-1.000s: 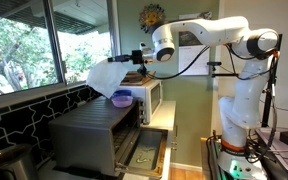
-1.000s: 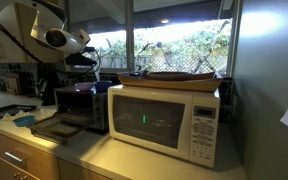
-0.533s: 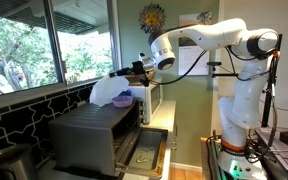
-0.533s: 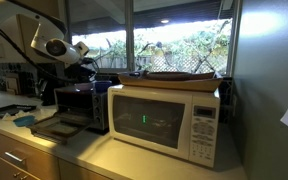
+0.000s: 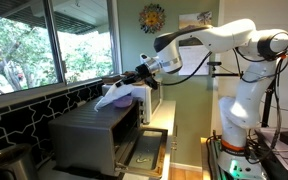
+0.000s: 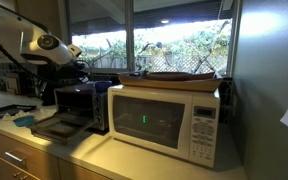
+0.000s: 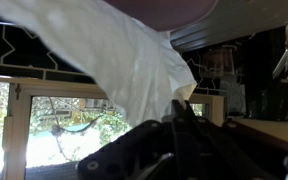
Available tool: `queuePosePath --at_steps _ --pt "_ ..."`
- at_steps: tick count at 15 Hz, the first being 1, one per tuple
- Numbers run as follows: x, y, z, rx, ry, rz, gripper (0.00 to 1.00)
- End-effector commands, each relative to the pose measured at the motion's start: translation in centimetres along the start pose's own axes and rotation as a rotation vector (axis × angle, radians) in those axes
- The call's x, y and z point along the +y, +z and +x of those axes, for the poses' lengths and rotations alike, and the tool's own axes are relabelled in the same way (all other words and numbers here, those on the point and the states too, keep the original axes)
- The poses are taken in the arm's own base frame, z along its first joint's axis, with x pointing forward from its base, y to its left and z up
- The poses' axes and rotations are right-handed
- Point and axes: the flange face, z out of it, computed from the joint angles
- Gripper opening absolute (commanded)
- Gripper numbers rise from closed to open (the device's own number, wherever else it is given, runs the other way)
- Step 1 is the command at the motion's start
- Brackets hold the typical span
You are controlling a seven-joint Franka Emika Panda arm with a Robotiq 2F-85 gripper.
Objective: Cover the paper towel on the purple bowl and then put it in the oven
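The bowl's purple edge shows bare, so my gripper will next draw the towel corner back toward my base, tilting downward, to the oven's front edge and release it.
The white paper towel (image 5: 116,93) drapes down over the spot on top of the oven (image 5: 89,135) where the purple bowl stands; the bowl is partly hidden under it in an exterior view. My gripper (image 5: 142,72) is just above and beside it, shut on a corner of the towel. In the wrist view the towel (image 7: 114,50) spreads from my closed fingertips (image 7: 177,108) up to the bowl's purple edge (image 7: 172,8) at the top. In an exterior view my gripper (image 6: 77,68) hovers over the oven (image 6: 79,104).
The oven's door (image 5: 144,152) hangs open and down at the front. A white microwave (image 6: 166,120) stands beside the oven, with a flat tray on top. A window (image 5: 24,45) runs along the wall behind.
My gripper has moved down and away from the window with the towel. The towel, held high a second ago, now lies lowered over the bowl, which still partly shows.
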Motion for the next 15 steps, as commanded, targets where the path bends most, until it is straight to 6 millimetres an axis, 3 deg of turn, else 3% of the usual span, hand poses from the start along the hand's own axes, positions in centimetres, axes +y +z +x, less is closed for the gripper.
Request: queuePosePath --at_steps 1,7,12,13,15 --pt "0.1 -2.6 -1.2 -0.070 -0.034 -0.024 0.00" --pt "0.2 -4.0 -2.0 -0.201 -0.063 0.003 0.00" --pt "-1.0 -4.8 -1.1 -0.312 -0.072 0.073 0.01" --pt "-1.2 -5.0 -0.8 -0.320 -0.078 0.069 0.26" --pt "-1.0 -5.6 -0.3 -0.326 -0.060 0.053 0.31"
